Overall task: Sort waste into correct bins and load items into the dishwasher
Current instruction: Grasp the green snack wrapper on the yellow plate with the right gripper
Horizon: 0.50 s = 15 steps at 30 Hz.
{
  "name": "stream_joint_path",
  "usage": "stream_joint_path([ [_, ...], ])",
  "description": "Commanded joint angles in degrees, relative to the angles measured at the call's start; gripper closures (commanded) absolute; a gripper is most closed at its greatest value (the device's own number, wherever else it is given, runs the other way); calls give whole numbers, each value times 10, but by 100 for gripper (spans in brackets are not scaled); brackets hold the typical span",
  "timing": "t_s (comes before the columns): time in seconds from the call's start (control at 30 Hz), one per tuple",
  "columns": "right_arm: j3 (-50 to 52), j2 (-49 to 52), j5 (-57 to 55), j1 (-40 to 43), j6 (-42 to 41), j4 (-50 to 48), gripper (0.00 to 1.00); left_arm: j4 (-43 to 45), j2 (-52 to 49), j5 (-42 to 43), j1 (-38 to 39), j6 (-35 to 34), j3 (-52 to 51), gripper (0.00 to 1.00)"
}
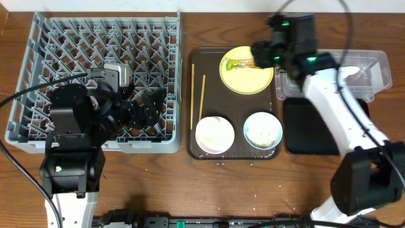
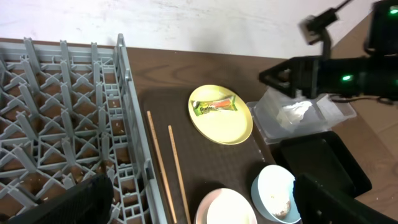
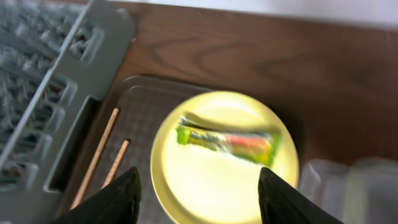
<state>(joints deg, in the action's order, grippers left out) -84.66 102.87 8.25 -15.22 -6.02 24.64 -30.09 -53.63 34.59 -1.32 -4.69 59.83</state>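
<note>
My right gripper comes down toward the plate next, and its open fingers turn across the snack wrapper's narrow width (image 1: 241, 64) (image 3: 228, 140).
A green-yellow snack wrapper (image 1: 240, 64) lies on the round yellow plate (image 1: 248, 77) at the back of the brown tray. My right gripper (image 1: 262, 54) is open and empty above the plate; in its wrist view the fingers (image 3: 199, 190) straddle the plate (image 3: 205, 171), with the wrapper (image 3: 227, 141) just ahead. My left gripper (image 1: 152, 106) is open and empty over the right side of the grey dish rack (image 1: 38, 69). A white bowl (image 1: 214, 134), a light blue bowl (image 1: 262, 130) holding crumbs, and two chopsticks (image 1: 193, 95) lie on the tray. I cannot make out a separate small white cup.
The dark brown serving tray (image 1: 234, 106) sits between the rack and the bins. The clear tub (image 1: 373, 66) at back right holds crumpled white paper (image 1: 351, 75). The black tray (image 1: 310, 130) lies in front of it, partly under my right arm.
</note>
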Motion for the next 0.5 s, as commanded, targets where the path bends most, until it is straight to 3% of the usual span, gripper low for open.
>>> stream_joint_path([
  [0.0, -2, 43, -90, -33, 126, -30, 44, 1, 1, 10, 2, -5, 19, 7],
  [0.13, -2, 98, -89, -56, 280, -85, 38, 1, 1, 10, 2, -5, 19, 7],
  [0.27, -2, 142, -89, -57, 398, -118, 39, 1, 1, 10, 2, -5, 19, 7],
  [0.47, -2, 191, -89, -42, 419, -176, 36, 1, 1, 10, 2, -5, 19, 6],
])
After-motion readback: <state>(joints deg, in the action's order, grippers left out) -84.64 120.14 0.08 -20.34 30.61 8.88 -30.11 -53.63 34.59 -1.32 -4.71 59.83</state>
